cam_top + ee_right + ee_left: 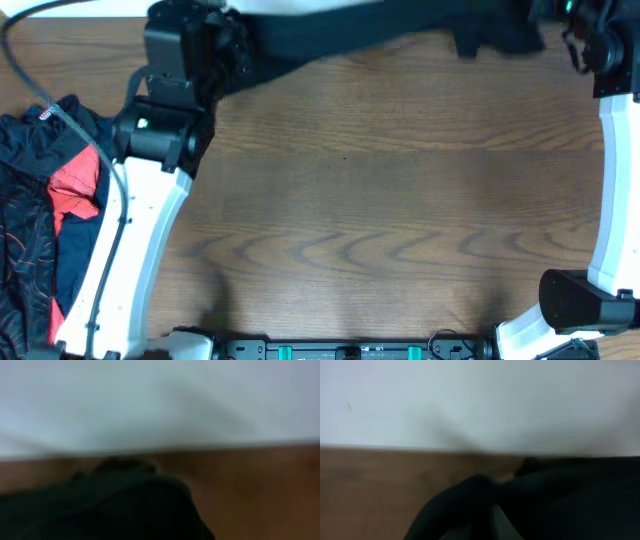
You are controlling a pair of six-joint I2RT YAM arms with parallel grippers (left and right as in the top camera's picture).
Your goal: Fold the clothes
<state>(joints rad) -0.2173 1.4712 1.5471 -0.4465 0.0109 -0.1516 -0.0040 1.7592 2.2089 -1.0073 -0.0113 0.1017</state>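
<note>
The bare brown wood is below and back from my left gripper. My left gripper should next move back and down to release the bunched black fabric there.
A black shirt (380, 30) hangs stretched along the table's far edge between my two grippers. My left gripper (225, 50) is at its left end, shut on bunched black fabric. That fabric wraps the fingers in the left wrist view (485, 520), where the shirt (560, 500) fills the lower right. My right gripper (575, 35) is at the shirt's right end. In the blurred right wrist view the black shirt (100, 505) covers the jaws and hides the fingers.
A pile of other clothes (50, 210) lies at the table's left edge: a red piece (75, 185), a black-patterned one (20, 260) and a navy one (75, 250). The brown wooden table (380, 200) ends at a white wall behind.
</note>
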